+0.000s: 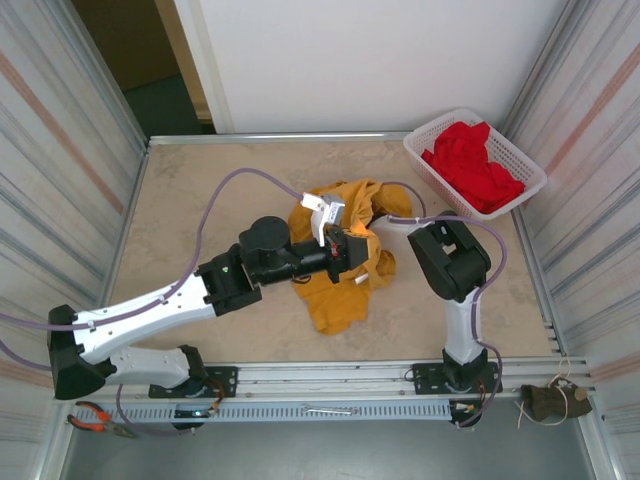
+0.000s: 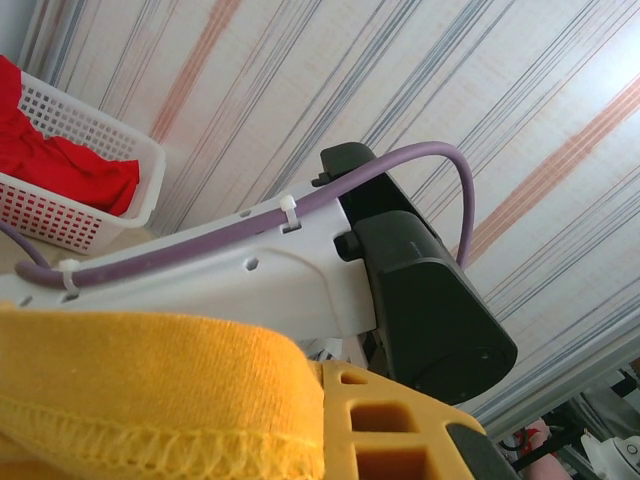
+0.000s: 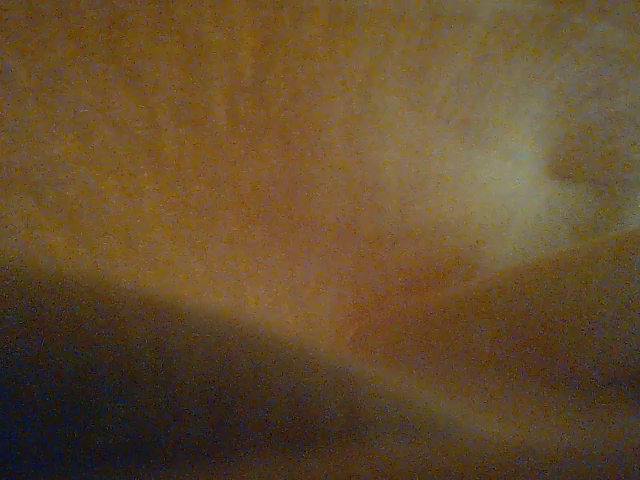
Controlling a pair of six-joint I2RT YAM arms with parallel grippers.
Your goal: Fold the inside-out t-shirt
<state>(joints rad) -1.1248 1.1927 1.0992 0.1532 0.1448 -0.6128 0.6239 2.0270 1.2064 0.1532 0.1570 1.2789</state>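
Note:
I should next carry my left gripper's bunched part outward and down to the left of the crumpled t-shirt and release it.
The inside-out t-shirt, mustard yellow, lies crumpled at the middle of the table. My left gripper reaches in from the left and is shut on a bunched part of it. In the left wrist view a stitched hem of the t-shirt presses against the yellow finger. My right arm bends leftward into the cloth, and its gripper is buried under the fabric. The right wrist view has dim yellow t-shirt cloth right against the lens, so the jaws are hidden; they stand wide inside the cloth.
A white basket holding a bright red garment stands at the back right corner. Pliers lie on the front rail at the left. Striped walls close in both sides. Purple cables loop over the shirt.

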